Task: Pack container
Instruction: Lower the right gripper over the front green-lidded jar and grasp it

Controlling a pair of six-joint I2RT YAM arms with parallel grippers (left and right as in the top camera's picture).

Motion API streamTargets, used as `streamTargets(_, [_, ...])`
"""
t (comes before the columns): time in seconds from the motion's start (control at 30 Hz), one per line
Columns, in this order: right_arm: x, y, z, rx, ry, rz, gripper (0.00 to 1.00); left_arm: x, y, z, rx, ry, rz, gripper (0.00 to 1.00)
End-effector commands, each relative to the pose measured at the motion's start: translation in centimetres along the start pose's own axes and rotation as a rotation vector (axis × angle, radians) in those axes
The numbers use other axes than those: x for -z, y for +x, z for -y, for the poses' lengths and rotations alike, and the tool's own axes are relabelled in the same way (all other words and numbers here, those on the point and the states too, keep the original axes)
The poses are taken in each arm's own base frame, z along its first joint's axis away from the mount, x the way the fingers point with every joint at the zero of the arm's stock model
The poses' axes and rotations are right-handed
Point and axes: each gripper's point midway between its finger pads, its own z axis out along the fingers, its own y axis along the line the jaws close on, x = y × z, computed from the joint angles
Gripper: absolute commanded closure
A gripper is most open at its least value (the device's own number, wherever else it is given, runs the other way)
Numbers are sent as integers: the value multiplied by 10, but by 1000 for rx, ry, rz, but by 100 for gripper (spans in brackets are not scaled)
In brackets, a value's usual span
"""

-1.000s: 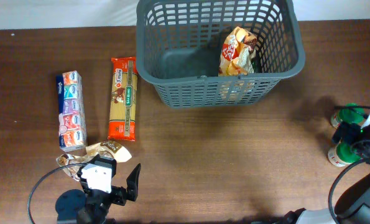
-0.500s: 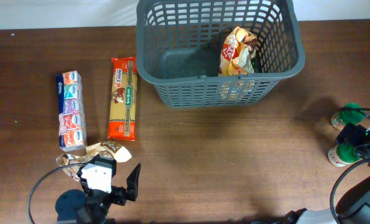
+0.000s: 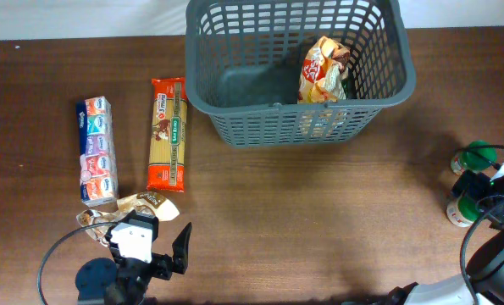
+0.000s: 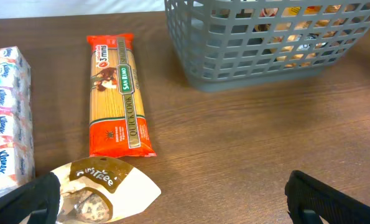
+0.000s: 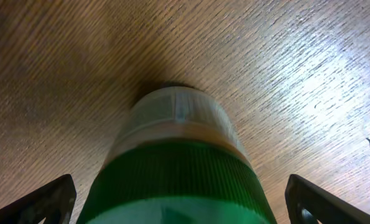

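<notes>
My right gripper moves down past the green lid next and closes around the jar's white-labelled body, because its open fingers already stand on either side of the jar.
The container, a dark grey slotted basket (image 3: 202, 93) (image 4: 191, 56), stands at the table's far middle with an orange snack bag (image 3: 324, 71) leaning inside it. Left of it lie a pasta pack (image 3: 168, 134) (image 4: 117, 93), a tissue pack (image 3: 97, 151) (image 4: 3, 118) and a cookie bag (image 3: 143, 203) (image 4: 101, 186). My left gripper (image 3: 147, 239) (image 4: 175, 200) hovers open just in front of the cookie bag. My right gripper (image 3: 491, 191) (image 5: 181, 205) is open at the far right, its fingers standing apart on either side of a green-lidded jar (image 5: 178, 155).
Two green-lidded jars (image 3: 475, 157) (image 3: 460, 210) stand near the right edge, with the right arm and its cables over them. Bare brown table lies between the basket and the near edge.
The right gripper has lowered over the front jar. The left arm and the groceries have not moved.
</notes>
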Motion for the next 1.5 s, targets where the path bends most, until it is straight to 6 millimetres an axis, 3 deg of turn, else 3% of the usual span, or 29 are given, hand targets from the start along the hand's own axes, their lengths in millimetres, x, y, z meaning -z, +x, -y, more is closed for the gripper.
streamTargets(0.0, [-7,3,-2,-13,-13,-14,1,2,-3,-1,-6,-10,9,1])
streamTargets(1.47, [-39,4,-3,-27,-13,-40,1,2,-3,-1,-6,-10,9,1])
